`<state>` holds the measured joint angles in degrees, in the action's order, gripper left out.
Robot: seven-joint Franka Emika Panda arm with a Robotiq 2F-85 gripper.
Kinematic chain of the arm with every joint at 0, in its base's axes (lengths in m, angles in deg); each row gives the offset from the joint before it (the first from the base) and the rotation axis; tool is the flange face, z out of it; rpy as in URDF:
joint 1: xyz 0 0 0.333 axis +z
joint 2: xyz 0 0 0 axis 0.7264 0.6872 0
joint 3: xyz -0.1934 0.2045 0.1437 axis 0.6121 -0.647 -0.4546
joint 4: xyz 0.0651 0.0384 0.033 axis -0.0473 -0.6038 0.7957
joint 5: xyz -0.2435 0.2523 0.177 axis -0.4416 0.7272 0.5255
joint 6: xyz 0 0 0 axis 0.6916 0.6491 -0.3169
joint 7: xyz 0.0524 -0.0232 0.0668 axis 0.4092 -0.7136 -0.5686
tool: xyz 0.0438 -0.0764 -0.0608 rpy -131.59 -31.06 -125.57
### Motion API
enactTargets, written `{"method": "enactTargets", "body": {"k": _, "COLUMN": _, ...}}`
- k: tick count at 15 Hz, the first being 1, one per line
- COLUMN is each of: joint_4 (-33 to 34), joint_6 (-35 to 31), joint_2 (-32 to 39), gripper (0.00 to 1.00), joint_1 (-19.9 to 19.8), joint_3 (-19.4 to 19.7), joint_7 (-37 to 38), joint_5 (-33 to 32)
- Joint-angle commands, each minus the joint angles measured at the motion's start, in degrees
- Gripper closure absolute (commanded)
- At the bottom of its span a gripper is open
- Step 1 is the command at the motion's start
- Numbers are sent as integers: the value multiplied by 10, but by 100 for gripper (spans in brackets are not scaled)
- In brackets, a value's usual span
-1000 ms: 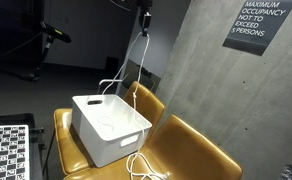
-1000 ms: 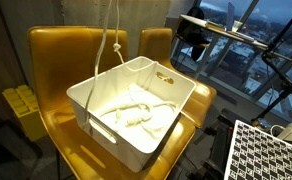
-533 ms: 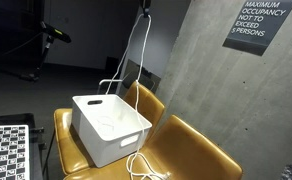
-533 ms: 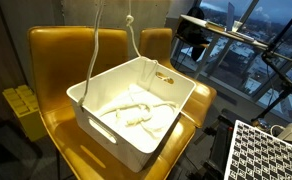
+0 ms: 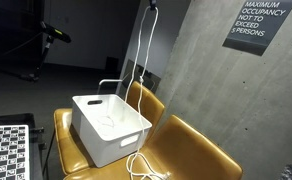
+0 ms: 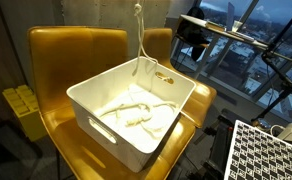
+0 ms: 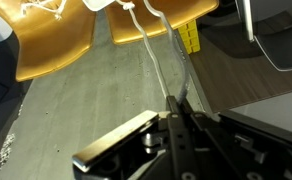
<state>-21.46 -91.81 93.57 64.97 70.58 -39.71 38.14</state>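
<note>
My gripper is well above the bin's open top (image 5: pixel 109 112). It should move down toward it and let go of the white cable where more is already lying coiled.
My gripper (image 7: pixel 177 100) is shut on a thin white cable (image 7: pixel 154 52), seen from above in the wrist view. In an exterior view the gripper is only a dark tip at the top edge (image 5: pixel 151 3), high above the chairs. The cable (image 5: pixel 143 50) hangs from it in two strands down to the white plastic bin (image 5: pixel 108 128). That bin (image 6: pixel 136 135) sits on a yellow chair (image 6: pixel 61 55), and the cable (image 6: pixel 139 35) dangles over its far wall. More white cable (image 6: pixel 131 110) lies coiled inside the bin.
A second yellow chair (image 5: pixel 191 150) carries another loose white cable (image 5: pixel 146 166). A checkerboard panel (image 5: pixel 6 150) stands in the near corner. A concrete wall with a sign (image 5: pixel 260 22) rises behind the chairs. Yellow blocks (image 6: pixel 21 105) lie on the floor beside the chair.
The gripper has risen almost out of the top of the exterior view, pulling the cable up. The cable's hanging loop has climbed higher above the bin.
</note>
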Motion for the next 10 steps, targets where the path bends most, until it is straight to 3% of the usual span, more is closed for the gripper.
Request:
{"method": "enactTargets", "body": {"k": 1, "joint_4": -22, "joint_6": 7, "joint_2": -3, "gripper": 99, "joint_1": -6, "joint_3": -2, "joint_7": -12, "joint_5": 4}}
{"method": "enactTargets", "body": {"k": 10, "joint_4": -203, "joint_6": -22, "joint_2": -45, "gripper": 99, "joint_1": 16, "joint_3": -5, "joint_7": -9, "joint_5": -1}}
